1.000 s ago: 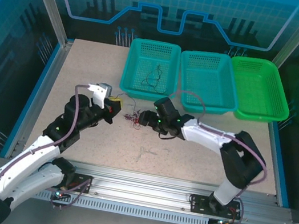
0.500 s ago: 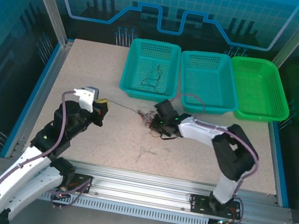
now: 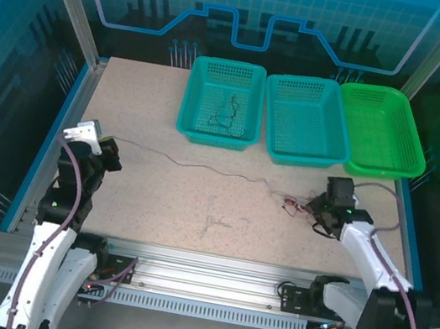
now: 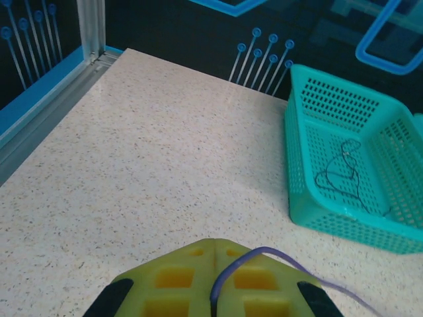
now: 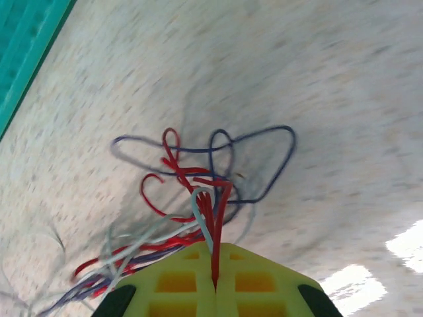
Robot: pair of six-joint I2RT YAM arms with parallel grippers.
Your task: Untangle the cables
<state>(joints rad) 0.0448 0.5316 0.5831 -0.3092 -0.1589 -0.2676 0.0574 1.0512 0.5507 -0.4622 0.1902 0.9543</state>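
Note:
Next, my left gripper raises this thin cable's end, swings it over to the teal basket and releases it. That basket stands outward of the gripper and already holds a black cable.
My left gripper (image 3: 109, 143) is at the left side of the table, shut on the end of one thin dark cable (image 3: 194, 165) that runs slack, in gentle waves, to the right across the table. In the left wrist view that cable (image 4: 264, 252) loops out from between the shut yellow fingers (image 4: 178, 277). My right gripper (image 3: 316, 207) is at the right side, shut on a small tangle of red, white and dark cables (image 3: 291, 204). The right wrist view shows the tangle (image 5: 198, 173) fanning out from the shut fingertips. Another thin cable (image 3: 211, 224) lies loose at the table's middle front.
Three baskets stand along the back: a teal one (image 3: 187, 99) holding a black cable (image 3: 226, 114), a second teal one (image 3: 268, 113), and a green one (image 3: 416, 139). The left wrist view shows the first basket (image 4: 294, 165) and the table's left rail (image 4: 39, 125).
The arms have pulled apart. The left gripper moved left and the right gripper moved right with the tangle, drawing one dark cable out long between them.

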